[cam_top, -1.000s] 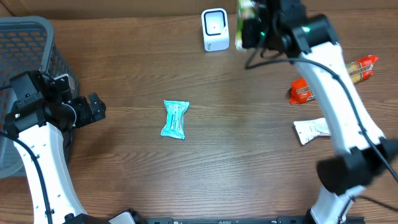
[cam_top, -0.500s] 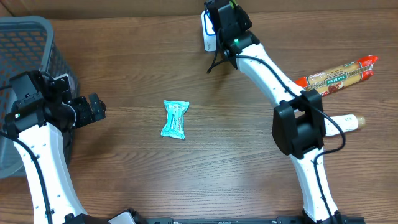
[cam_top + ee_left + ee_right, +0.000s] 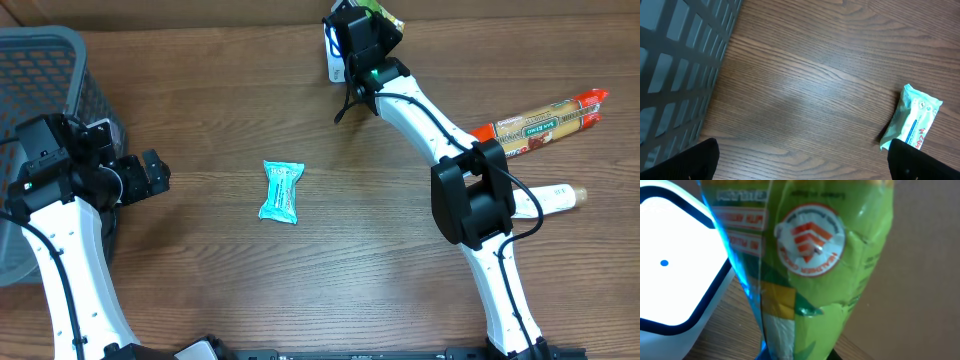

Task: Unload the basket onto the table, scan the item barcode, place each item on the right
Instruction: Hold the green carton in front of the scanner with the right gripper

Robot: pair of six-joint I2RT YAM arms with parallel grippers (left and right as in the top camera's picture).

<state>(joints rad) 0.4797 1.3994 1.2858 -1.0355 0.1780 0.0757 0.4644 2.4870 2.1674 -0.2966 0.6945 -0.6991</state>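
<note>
The green packet (image 3: pixel 386 15) should go beside the white tube, back and to the right in the overhead view, where bare wood shows. I will lower my right gripper there to release it.
A green snack packet (image 3: pixel 830 255) fills the right wrist view, held upright in my right gripper (image 3: pixel 800 355), whose fingers are mostly hidden behind it. The white barcode scanner (image 3: pixel 670 265) stands just left of the packet, its face lit with a blue dot. From overhead the green packet (image 3: pixel 386 15) sticks out at the table's far edge next to the scanner (image 3: pixel 334 62), which the right arm partly covers. My left gripper (image 3: pixel 150 175) hangs open near the basket, holding nothing. In the left wrist view its fingertips (image 3: pixel 700 160) are spread wide over bare wood.
A teal packet (image 3: pixel 281 191) lies mid-table, also at the right of the left wrist view as the teal packet (image 3: pixel 914 122). A grey mesh basket (image 3: pixel 40 60) stands at the far left. A long red-and-tan packet (image 3: pixel 545 120) and a white tube (image 3: pixel 555 197) lie at the right.
My right arm has swung left with the green packet and brought it up beside the scanner, uncovering the items at the right. The left arm has not moved.
</note>
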